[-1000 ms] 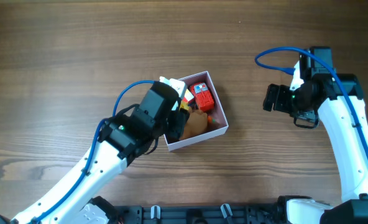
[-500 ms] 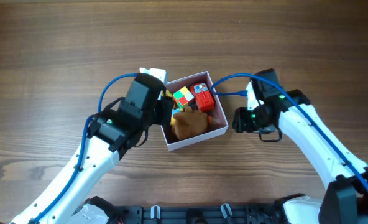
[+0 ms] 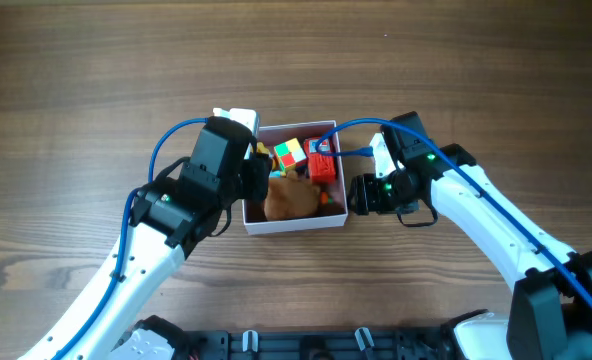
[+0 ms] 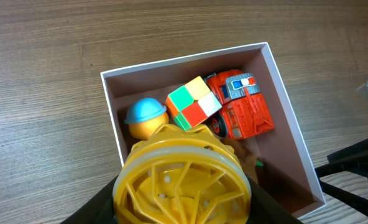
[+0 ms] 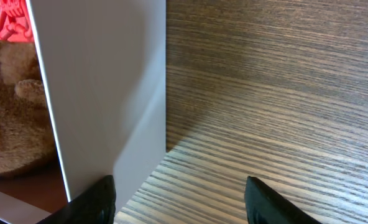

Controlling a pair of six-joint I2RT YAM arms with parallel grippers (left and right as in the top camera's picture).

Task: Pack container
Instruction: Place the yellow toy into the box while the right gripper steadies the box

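Note:
I should carry the toy (image 4: 181,177) to the bare near corner beside the plush, which is below my left gripper and to its right in the overhead view, then lower it and let go.
The container (image 3: 296,224) is a white-walled box with a dusty pink inside, at the table's middle. It holds a colour cube (image 3: 291,153), a red truck (image 3: 322,160) and a brown plush (image 3: 291,197). The left wrist view also shows a yellow ball with a blue cap (image 4: 145,117) in it. My left gripper (image 4: 181,202) is shut on a yellow toy (image 4: 181,177) burger, above the container's (image 4: 283,87) left part. My right gripper (image 5: 181,193) is open and empty, low above the table. Its left finger is against the outside of the container's right wall (image 5: 103,93).
The left arm (image 3: 166,225) reaches in from the lower left. The right arm (image 3: 476,215) with its blue cable reaches in from the lower right. Bare wooden table (image 3: 96,80) lies all round the container.
My right arm has swung left from the table's right side to the container's right wall. The container has turned square to the table and shifted left. My left gripper has moved up and left with the toy burger.

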